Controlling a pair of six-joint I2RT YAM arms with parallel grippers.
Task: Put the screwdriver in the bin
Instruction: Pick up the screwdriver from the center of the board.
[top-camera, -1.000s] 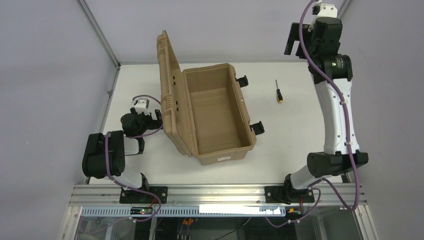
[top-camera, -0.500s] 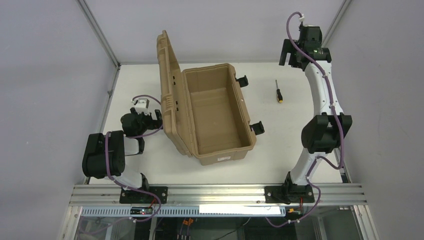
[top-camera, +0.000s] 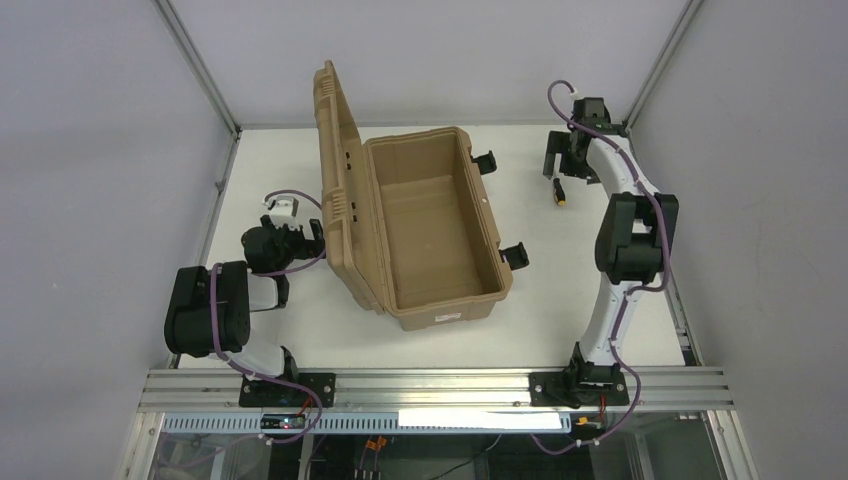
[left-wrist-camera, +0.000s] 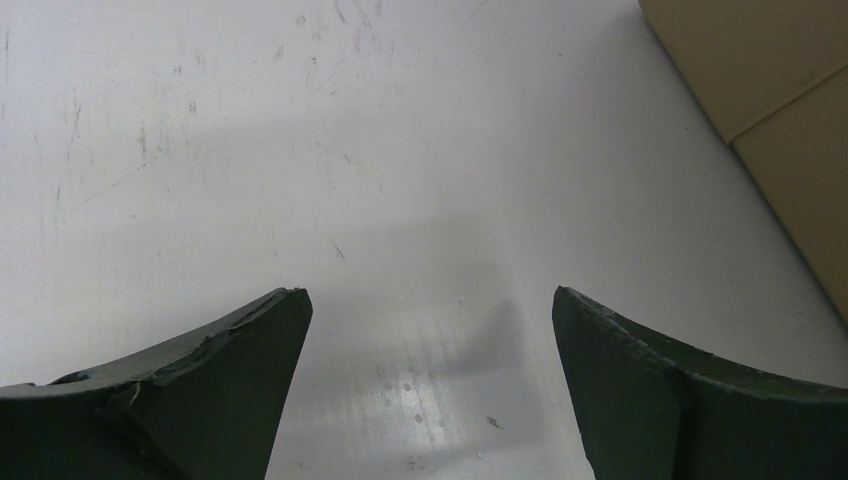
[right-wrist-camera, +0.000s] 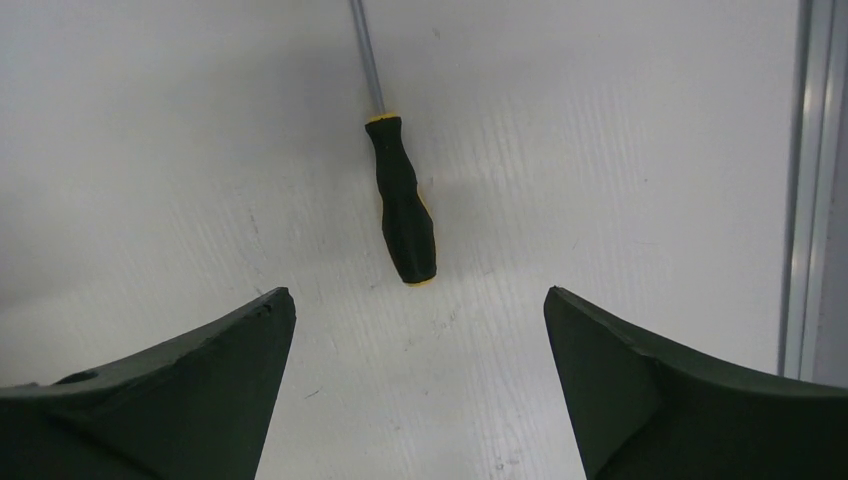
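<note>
My right gripper's spread fingers are already on either side of the handle's butt end (top-camera: 560, 201) (right-wrist-camera: 416, 264) from above, so it should next move down toward the tabletop and close across that end.
The screwdriver (top-camera: 561, 194) lies on the white table to the right of the bin; its black handle with yellow end (right-wrist-camera: 402, 205) points toward me in the right wrist view. My right gripper (top-camera: 560, 168) is open and hovers over the screwdriver, jaws wide apart (right-wrist-camera: 417, 291), with the handle end just ahead of the fingertips. The tan bin (top-camera: 440, 140) stands open and empty, its ribbed lid (top-camera: 338, 170) upright on the left. My left gripper (top-camera: 312, 238) is open and empty, low by the lid's outer side (left-wrist-camera: 431, 291); a bin corner (left-wrist-camera: 780, 80) shows.
Black latches (top-camera: 485, 160) (top-camera: 515, 255) stick out from the bin's right side. An aluminium rail (right-wrist-camera: 805, 200) runs along the table's right edge close to the right gripper. Grey walls and frame posts close the back and sides.
My right arm has swung down and to the left from high at the back right, bringing its gripper over the screwdriver. The left arm, bin and screwdriver have not moved.
</note>
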